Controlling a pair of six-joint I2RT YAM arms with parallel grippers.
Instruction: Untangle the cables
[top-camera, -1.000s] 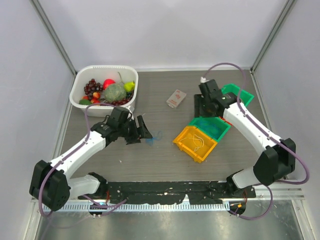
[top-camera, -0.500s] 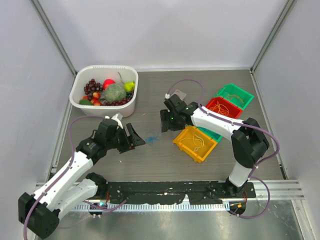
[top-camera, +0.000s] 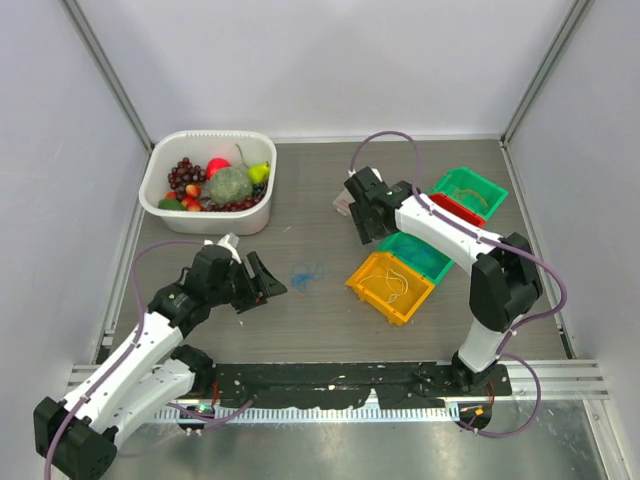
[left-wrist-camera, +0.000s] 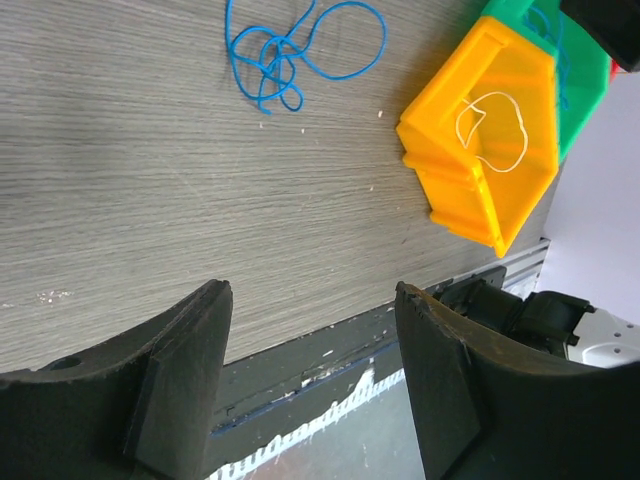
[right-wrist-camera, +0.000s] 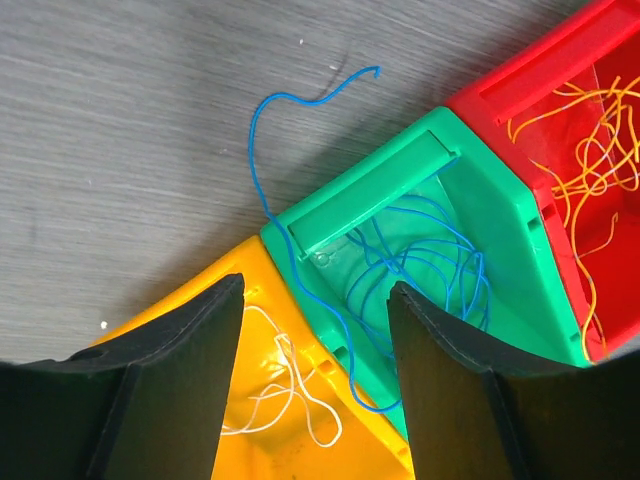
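The right gripper lowers its open fingers next onto the piece of blue cable over the green bin's rim, below and between them, beside the yellow bin.
A small tangle of blue cable lies loose on the table, just right of my open left gripper, which holds nothing. More blue cables sit in a green bin, one strand trailing over its rim onto the table. White cable lies in the yellow bin. Orange-yellow cables fill the red bin. My right gripper hovers open and empty above the yellow and green bins.
A white tub of plastic fruit stands at the back left. A second green bin sits behind the red one. A small white packet lies partly under the right wrist. The black base rail runs along the near edge.
My left gripper has drawn back to the left, away from the blue tangle on the table. My right arm swung from the far bins toward the middle and now hangs over the bins.
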